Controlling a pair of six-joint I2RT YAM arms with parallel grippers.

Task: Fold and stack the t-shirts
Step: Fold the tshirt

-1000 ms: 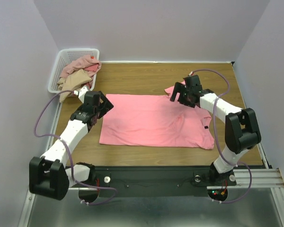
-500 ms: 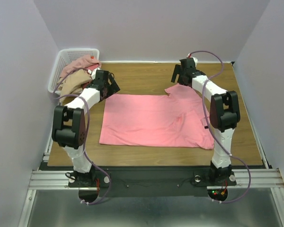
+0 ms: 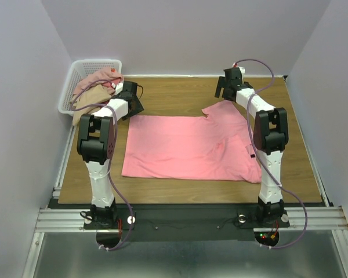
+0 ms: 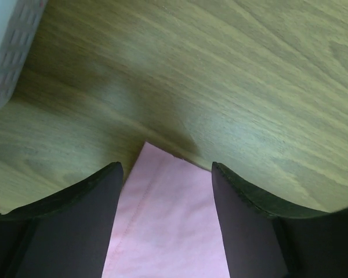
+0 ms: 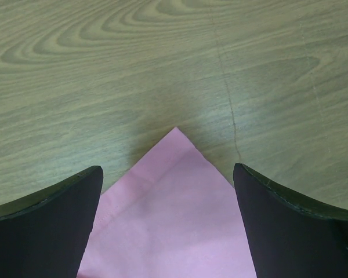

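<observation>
I will lower my right gripper onto the pointed far sleeve corner and close its fingers, because that pink corner is under the gripper, between both open fingers.
A bright salmon-pink t-shirt lies flat in the middle of the wooden table. My left gripper is open at the shirt's far left corner; in the left wrist view that corner lies between the two dark fingers. My right gripper is open at the far right sleeve corner; in the right wrist view the pointed corner lies between its fingers. Neither gripper holds cloth. More shirts, rose and tan, are heaped in the basket.
A white lattice basket stands at the far left corner of the table, and its wall shows in the left wrist view. Grey walls enclose the table on three sides. Bare wood lies beyond the shirt.
Both arms have stretched away from me. The left gripper went from the shirt's left edge to its far left corner, the right gripper to the far right sleeve corner. The shirt has not moved.
</observation>
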